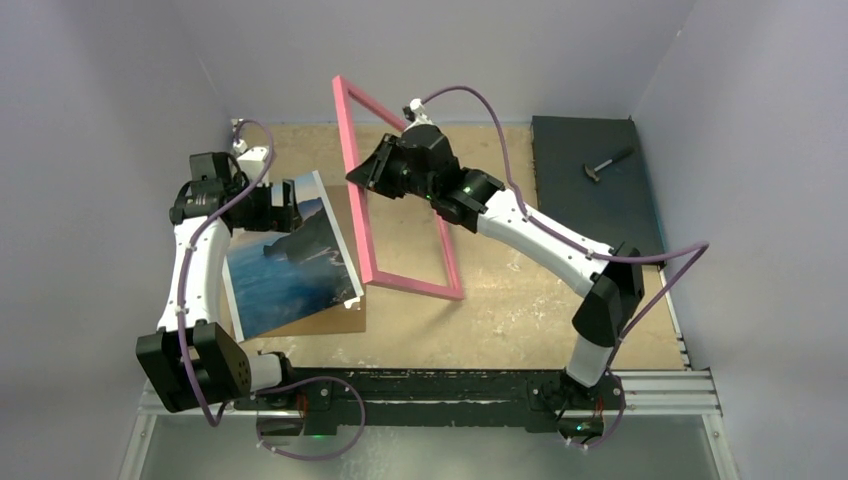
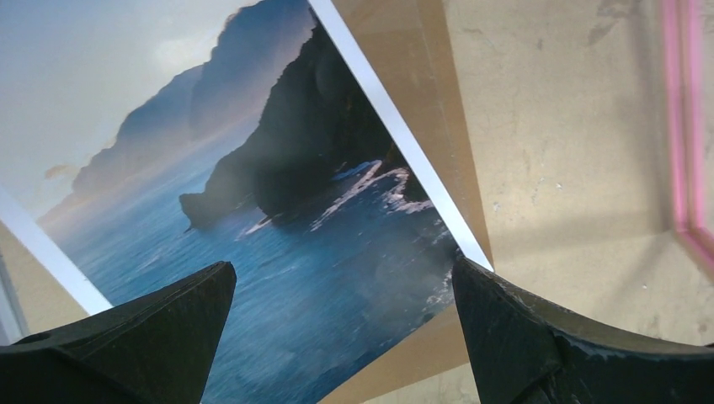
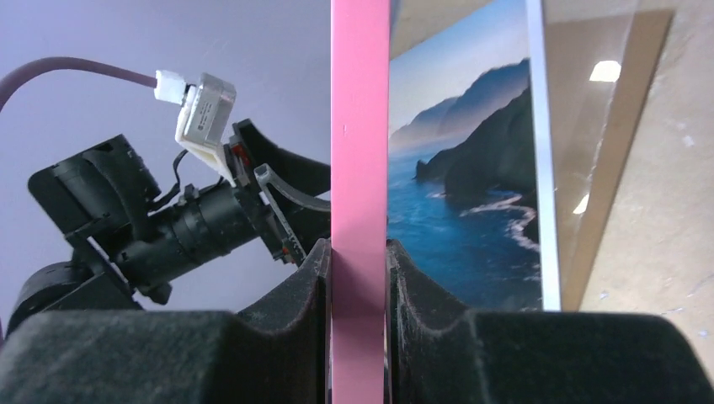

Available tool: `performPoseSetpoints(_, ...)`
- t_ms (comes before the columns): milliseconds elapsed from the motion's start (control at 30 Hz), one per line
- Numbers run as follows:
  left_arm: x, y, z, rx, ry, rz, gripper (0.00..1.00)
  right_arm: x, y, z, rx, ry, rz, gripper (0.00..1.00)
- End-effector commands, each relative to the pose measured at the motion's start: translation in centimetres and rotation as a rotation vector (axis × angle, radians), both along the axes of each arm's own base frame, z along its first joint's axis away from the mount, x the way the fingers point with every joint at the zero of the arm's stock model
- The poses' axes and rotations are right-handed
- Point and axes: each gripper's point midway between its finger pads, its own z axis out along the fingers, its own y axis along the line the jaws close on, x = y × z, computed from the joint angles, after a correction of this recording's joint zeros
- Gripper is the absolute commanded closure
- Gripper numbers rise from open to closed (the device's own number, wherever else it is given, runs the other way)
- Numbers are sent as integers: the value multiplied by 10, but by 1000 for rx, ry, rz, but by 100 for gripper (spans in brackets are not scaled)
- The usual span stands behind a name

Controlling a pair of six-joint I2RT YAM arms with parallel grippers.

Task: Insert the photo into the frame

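Observation:
The raised pink bar in the robot's right gripper should swing over to the right in the top view next and be released there, since the tabletop there is bare.
The frame (image 1: pixel 353 180) is a thin pink rectangle standing tilted on its lower bar, mid-table. My right gripper (image 1: pixel 362 172) is shut on its left bar. In the right wrist view both fingers press the pink rim (image 3: pixel 360 126), with the gripper (image 3: pixel 360 278) around it. The photo (image 1: pixel 290 265), a blue sea and dark cliffs with a white border, lies flat on a brown backing board (image 1: pixel 335 318) left of the frame. My left gripper (image 1: pixel 292 212) hovers over the photo's far part. In the left wrist view it (image 2: pixel 343 295) is open above the photo (image 2: pixel 278 210), holding nothing.
A black mat (image 1: pixel 590 210) lies at the back right with a small hammer-like tool (image 1: pixel 606 165) on it. Purple walls close in the left, back and right. A metal rail (image 1: pixel 660 385) runs along the near edge.

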Motion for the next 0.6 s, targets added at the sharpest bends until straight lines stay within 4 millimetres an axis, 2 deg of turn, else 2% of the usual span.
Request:
performPoseSetpoints(0,-5,-17,9,-88,-31,-38,0,-16,0,68,312,-27,121,95)
performPoseSetpoints(100,-5,-24,9,-141,-25,-35,0,-16,-9,83,397,-47,148,96)
performPoseSetpoints(167,-7,-30,9,-175,-12,-49,0,-12,-21,84,450,-44,145,96)
performPoseSetpoints(200,-8,-32,8,-185,-7,-55,0,-14,-26,75,493,2,166,96)
performPoseSetpoints(267,-8,-32,5,-186,-10,-54,0,-12,-34,71,563,42,173,96)
performPoseSetpoints(400,-9,-30,-1,-166,-20,-55,0,-9,-33,66,614,86,174,98)
performPoseSetpoints(567,-8,-29,14,-158,-36,-64,0,-2,-31,73,679,136,163,98)
